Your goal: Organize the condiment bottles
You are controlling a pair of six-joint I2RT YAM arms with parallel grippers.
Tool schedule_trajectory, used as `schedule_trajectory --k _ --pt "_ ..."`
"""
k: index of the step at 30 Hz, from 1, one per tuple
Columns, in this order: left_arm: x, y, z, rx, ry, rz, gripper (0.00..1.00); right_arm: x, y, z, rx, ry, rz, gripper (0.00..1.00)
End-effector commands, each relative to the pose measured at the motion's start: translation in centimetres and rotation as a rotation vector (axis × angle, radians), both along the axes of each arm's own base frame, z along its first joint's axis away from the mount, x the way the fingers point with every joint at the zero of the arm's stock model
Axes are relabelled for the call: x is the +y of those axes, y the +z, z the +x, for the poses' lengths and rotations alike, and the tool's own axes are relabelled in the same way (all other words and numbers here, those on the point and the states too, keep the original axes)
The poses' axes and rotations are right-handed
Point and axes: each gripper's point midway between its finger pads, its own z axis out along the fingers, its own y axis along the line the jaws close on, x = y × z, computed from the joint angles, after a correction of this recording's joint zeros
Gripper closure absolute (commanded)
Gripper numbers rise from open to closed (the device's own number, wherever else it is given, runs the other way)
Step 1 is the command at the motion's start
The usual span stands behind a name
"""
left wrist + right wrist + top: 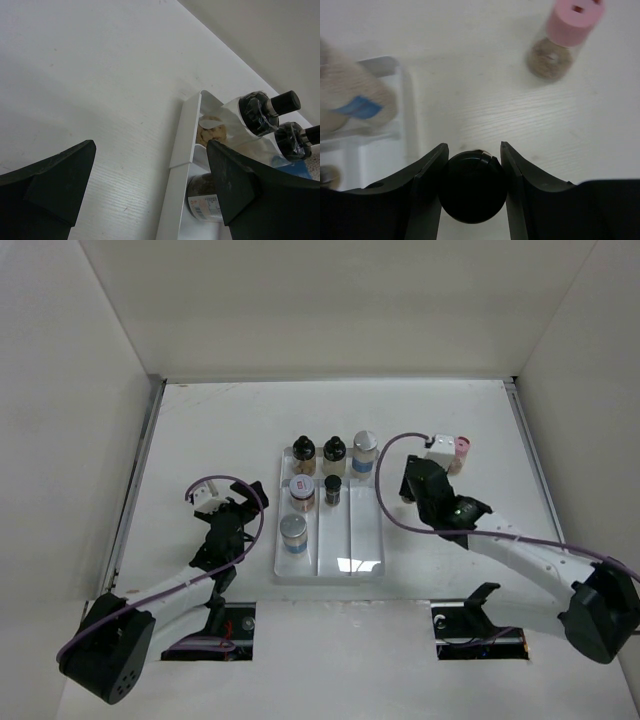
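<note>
The tray's middle slot beside the small dark jar is empty. I will move my right gripper to the left in the top view, lower it and let go.
A white divided tray holds several condiment bottles: two black-capped jars, a silver-capped jar, a red-labelled jar, a small dark jar and a silver-capped blue-labelled jar. A pink-capped jar stands on the table right of the tray. My right gripper is just right of the tray. In the right wrist view the right gripper is shut on a black-capped bottle, with the pink-capped jar beyond. My left gripper is open and empty, left of the tray.
In the left wrist view the open left gripper faces the tray's left wall, with black-capped jars and the red-labelled jar behind it. White walls enclose the table on three sides.
</note>
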Motion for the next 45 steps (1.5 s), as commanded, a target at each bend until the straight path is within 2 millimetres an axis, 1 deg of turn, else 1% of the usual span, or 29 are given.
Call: schedule_trajectory --k 1,2,5,9,10,12,13,18,20,24,26,29,31,34,37,40,41,43,44,45 --pt "-0.7 3.1 1.0 -0.086 -0.003 -0.053 0.04 5.6 5.2 -0.9 -0.081 0.174 0.055 0.56" --pt "-0.7 3.1 1.1 -0.084 -0.003 -0.052 0.04 7.7 5.7 -1.5 -0.088 0.237 0.08 0.56" --pt "-0.9 3.0 1.1 -0.082 -0.013 -0.052 0.04 13.5 6.3 -2.5 -0.088 0.398 0.131 0.56" --pt "-0.9 3.1 1.1 -0.086 -0.01 -0.054 0.04 19.5 6.1 -3.6 -0.088 0.531 0.178 0.56" --pt "-0.9 3.1 1.2 -0.084 -0.011 -0.053 0.04 20.5 5.9 -3.8 -0.087 0.55 0.179 0.56" --pt "-0.8 3.2 1.0 -0.092 -0.013 -0.058 0.04 22.3 5.3 -3.9 -0.082 0.582 0.176 0.56" --pt "-0.7 3.3 0.9 -0.098 -0.01 -0.06 0.04 22.8 4.6 -4.1 -0.076 0.592 0.161 0.56" --pt "-0.6 3.1 0.9 -0.093 -0.008 -0.058 0.04 24.1 1.9 -3.7 -0.046 0.595 0.134 0.56" --pt "-0.8 3.3 0.8 -0.098 -0.014 -0.06 0.04 24.4 1.3 -3.3 -0.056 0.592 0.113 0.56" --pt "-0.6 3.2 0.9 -0.093 -0.01 -0.058 0.04 24.5 0.3 -2.6 -0.066 0.566 0.099 0.55" --pt "-0.7 3.4 0.8 -0.101 -0.011 -0.062 0.04 24.5 -0.4 -2.5 -0.057 0.562 0.077 0.52" --pt "-0.6 3.3 0.8 -0.098 -0.007 -0.058 0.04 24.5 -1.6 -2.8 -0.035 0.558 0.058 0.39" --pt "-0.6 3.2 0.9 -0.094 -0.011 -0.059 0.04 24.3 -1.9 -2.9 -0.02 0.561 0.043 0.29" --pt "-0.8 3.4 0.9 -0.102 -0.011 -0.062 0.04 23.3 -0.6 -3.3 -0.033 0.548 0.049 0.22" --pt "-0.8 3.1 1.0 -0.091 -0.014 -0.057 0.04 22.0 1.9 -4.0 -0.058 0.541 0.084 0.19" --pt "-0.9 3.3 0.9 -0.097 -0.014 -0.06 0.04 19.3 4.8 -5.0 -0.118 0.517 0.13 0.17" --pt "-0.9 3.3 1.0 -0.094 -0.013 -0.057 0.04 18.0 5.7 -4.9 -0.145 0.493 0.155 0.16" --pt "-0.9 3.1 1.1 -0.088 -0.016 -0.054 0.04 14.5 7.0 -3.1 -0.199 0.398 0.195 0.14" --pt "-0.8 3.2 1.1 -0.09 -0.014 -0.057 0.04 12.5 7.4 -1.8 -0.222 0.332 0.202 0.13" --pt "-0.9 3.2 1.0 -0.091 -0.017 -0.057 0.04 9.8 7.6 0.0 -0.245 0.24 0.199 0.12"
